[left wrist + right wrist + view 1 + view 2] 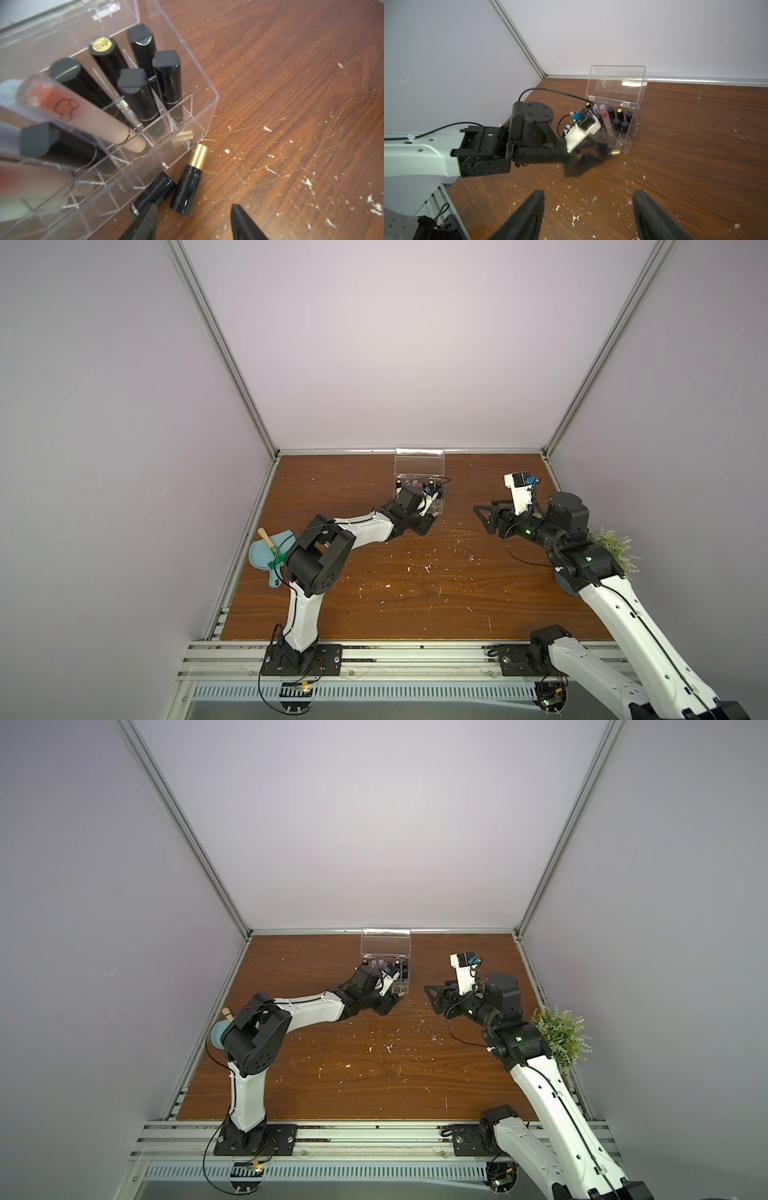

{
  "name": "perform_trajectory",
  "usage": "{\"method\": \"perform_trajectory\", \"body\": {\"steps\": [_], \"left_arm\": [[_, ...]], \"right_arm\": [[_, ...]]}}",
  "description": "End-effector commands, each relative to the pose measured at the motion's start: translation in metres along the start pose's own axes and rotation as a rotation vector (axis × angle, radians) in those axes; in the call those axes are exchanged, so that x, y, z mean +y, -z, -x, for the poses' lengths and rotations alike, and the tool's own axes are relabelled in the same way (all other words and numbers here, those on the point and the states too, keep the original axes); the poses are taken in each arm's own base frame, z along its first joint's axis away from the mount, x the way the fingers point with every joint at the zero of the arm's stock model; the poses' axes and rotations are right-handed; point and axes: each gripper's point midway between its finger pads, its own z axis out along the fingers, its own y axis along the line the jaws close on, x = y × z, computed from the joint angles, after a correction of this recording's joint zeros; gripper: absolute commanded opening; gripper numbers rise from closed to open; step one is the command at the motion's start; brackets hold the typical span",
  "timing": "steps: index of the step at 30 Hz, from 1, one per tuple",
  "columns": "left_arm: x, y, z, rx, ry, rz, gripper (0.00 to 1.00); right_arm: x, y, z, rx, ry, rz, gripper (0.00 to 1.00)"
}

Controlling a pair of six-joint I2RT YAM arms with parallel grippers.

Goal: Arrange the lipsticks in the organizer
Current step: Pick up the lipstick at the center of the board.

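Note:
The left gripper should next move down over the black body of the gold-capped lipstick [186, 191] and close across it, because that end of the lipstick points toward the gripper's open fingers.
The clear organizer [216, 97] stands near the back wall with its lid [616, 83] up, and it shows in both top views [419, 464] [386, 940]. Several black lipsticks [137, 97] stand upright in its cells. A beige-pink tube [91, 116] leans among them. Two lipsticks lie on the table against its front wall: a gold-capped black one [190, 180] and an all-black one [153, 192]. My left gripper [194, 205] is open just short of these two and holds nothing. My right gripper [588, 193] hangs open over bare wood, to the organizer's right [484, 516].
A light-blue dustpan [266, 556] with a wooden-handled green tool lies at the table's left edge behind my left arm. A small green plant [559, 1036] stands at the right edge behind my right arm. White flecks [428, 568] dot the wooden table.

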Motion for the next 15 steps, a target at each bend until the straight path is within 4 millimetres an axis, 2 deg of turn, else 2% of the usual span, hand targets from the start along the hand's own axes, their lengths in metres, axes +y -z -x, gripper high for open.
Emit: {"method": "perform_trajectory", "body": {"steps": [1, 8, 15], "left_arm": [[-0.006, -0.009, -0.004, 0.034, -0.019, -0.029, 0.61], [-0.001, -0.025, -0.018, 0.088, -0.010, -0.038, 0.61], [0.009, -0.027, -0.026, 0.115, -0.002, -0.005, 0.60]], "right_arm": [[0.007, 0.004, 0.009, -0.034, 0.025, 0.036, 0.73], [0.007, 0.007, 0.013, -0.039, 0.027, 0.036, 0.73], [0.009, 0.007, 0.015, -0.040, 0.025, 0.045, 0.73]]}}
